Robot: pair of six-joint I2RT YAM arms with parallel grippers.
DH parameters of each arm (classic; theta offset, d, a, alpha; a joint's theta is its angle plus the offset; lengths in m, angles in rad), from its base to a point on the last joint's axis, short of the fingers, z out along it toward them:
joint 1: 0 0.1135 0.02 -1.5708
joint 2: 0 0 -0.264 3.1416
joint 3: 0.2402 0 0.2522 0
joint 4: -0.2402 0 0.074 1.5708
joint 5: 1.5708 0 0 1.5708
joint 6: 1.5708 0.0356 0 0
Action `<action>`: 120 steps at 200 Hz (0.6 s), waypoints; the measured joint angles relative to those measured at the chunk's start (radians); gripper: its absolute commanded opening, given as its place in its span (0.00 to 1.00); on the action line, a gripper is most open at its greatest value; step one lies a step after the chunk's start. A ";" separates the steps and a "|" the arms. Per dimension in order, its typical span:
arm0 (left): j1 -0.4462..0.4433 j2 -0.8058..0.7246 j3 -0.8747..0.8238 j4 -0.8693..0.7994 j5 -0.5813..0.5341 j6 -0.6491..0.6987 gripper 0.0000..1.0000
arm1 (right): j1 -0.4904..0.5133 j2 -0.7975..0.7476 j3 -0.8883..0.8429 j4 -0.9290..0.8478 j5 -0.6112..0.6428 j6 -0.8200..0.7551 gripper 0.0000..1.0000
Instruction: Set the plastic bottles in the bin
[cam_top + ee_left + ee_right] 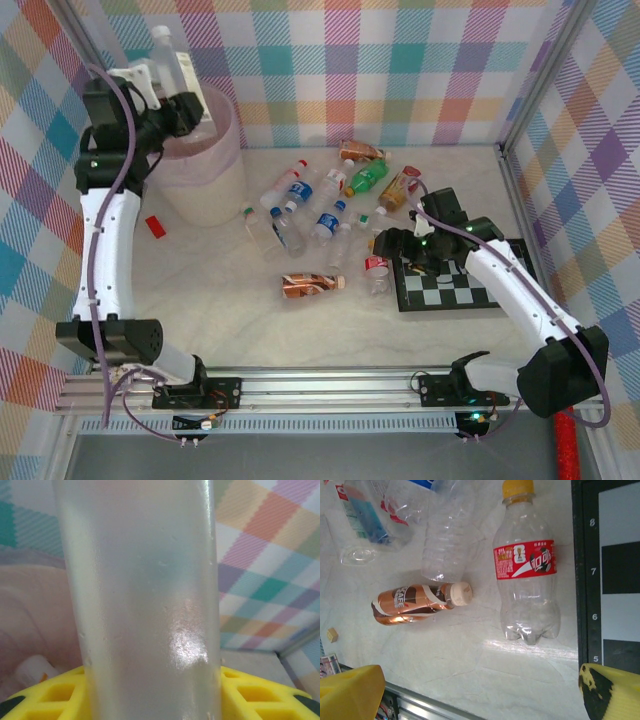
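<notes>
I will next lower my left gripper, tip the fingers down over the bin's opening (215,124) (35,615) and let go. The bin's opening is below, and the clear bottle is still above the bin's rim.
My left gripper (158,92) is shut on a clear plastic bottle (171,58), held upright above the rim of the bin (205,170). In the left wrist view that bottle (145,605) stands between the yellow fingers (55,695), with the bin's pinkish liner (35,615) behind it. Several bottles lie in the middle of the table, among them a green one (366,177) and a brown-wrapped one (310,284). My right gripper (393,242) hovers open over the table with nothing between its fingers. A little ahead of it lie a red-labelled bottle (526,575) and the brown bottle (412,602).
A black-and-white checkerboard (450,285) lies under the right arm, its edge (585,580) beside the red-labelled bottle. A flat red block (154,226) lies near the bin's base. A small tan cube (332,635) sits by the metal front rail (435,707). Checked walls enclose the table.
</notes>
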 measured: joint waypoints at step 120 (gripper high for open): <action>0.076 0.557 0.554 -0.382 -0.145 0.114 0.09 | 0.048 0.011 -0.031 0.037 -0.035 0.047 0.99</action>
